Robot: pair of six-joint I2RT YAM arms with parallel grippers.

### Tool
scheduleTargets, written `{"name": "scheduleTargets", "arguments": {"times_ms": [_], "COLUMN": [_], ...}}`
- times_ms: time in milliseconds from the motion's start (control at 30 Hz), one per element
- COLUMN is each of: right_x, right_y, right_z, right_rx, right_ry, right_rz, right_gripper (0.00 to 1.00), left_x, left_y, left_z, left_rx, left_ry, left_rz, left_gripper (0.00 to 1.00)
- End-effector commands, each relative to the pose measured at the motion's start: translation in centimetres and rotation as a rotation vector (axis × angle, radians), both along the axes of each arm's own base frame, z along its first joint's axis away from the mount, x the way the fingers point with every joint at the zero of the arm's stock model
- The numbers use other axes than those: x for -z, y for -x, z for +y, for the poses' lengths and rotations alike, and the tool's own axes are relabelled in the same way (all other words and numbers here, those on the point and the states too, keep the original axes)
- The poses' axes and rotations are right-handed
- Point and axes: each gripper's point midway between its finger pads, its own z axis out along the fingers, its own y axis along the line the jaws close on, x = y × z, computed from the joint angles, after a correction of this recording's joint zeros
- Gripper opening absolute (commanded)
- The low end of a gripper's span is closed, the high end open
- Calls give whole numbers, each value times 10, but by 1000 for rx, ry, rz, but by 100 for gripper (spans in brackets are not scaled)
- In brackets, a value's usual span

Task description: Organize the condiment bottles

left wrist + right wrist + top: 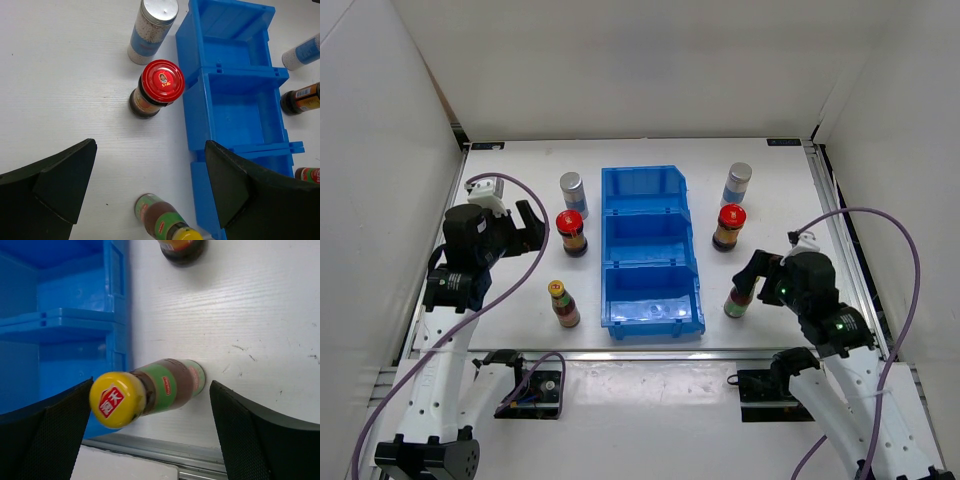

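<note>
The yellow-capped bottle stands between the open fingers of my right gripper, so my gripper will next stay almost still and close its fingers below the bottle's cap.
Six condiment bottles stand on the white table around the blue bin [687,250]. Left of it are a silver-capped bottle [573,190], a red-capped dark bottle [570,232] and a slim yellow-capped bottle [563,303]. Right of it are another silver-capped bottle [737,184], a red-capped one [729,227] and a yellow-capped one [738,300]. My left gripper [150,160] hangs open above the table between the red-capped bottle [161,82] and the yellow-capped bottle [162,222], holding nothing. My right gripper [152,390] is open, its fingers either side of the upright yellow-capped bottle [165,385], apart from it.
The bin's three compartments hold nothing, and its wall [197,115] runs close to the left bottles. A metal rail [165,452] marks the table's near edge just in front of the right yellow-capped bottle. White walls enclose the table on three sides.
</note>
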Motion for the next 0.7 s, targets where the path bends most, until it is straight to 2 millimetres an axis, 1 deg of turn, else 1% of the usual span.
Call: {"name": "scheduleTargets", "arguments": {"times_ms": [0, 33, 100, 200, 267, 300, 433, 467, 567, 600, 633, 667], "right_x": [0, 3, 5, 6, 8, 12, 14, 17, 22, 20, 22, 20], "right_y": [-14, -13, -13, -14, -13, -13, -14, -16, -19, -21, -21, -23], "right_z": [1, 0, -3, -4, -9, -11, -11, -10, -12, -11, -11, -12], "right_rx": [45, 59, 69, 77, 99, 106, 106, 101, 102, 96, 89, 98], "right_ry": [-33, -35, -28, -23, -6, 2, 7, 19, 40, 44, 60, 62], "right_rz": [-44, -43, -44, -46, -40, -33, -22, -11, 3, -9, -3, -15], "right_gripper": [97, 95, 94, 89, 85, 83, 72, 68, 59, 57, 53, 50], "left_x": [-6, -6, -3, -3, -3, -3, -3, -3, -3, -3, -3, -3], "left_y": [1, 1, 0, 0, 0, 0, 0, 0, 0, 0, 0, 0], "left_z": [1, 1, 1, 1, 1, 1, 1, 1, 1, 1, 1, 1], "left_rx": [-13, -13, -13, -13, -13, -13, -13, -13, -13, -13, -13, -13], "left_ry": [3, 3, 2, 2, 2, 2, 2, 2, 2, 2, 2, 2], "left_rz": [-23, -23, -14, -14, -14, -14, -14, -14, -14, -14, -14, -14], "left_gripper": [100, 100, 100, 100, 100, 100, 100, 100, 100, 100, 100, 100]}}
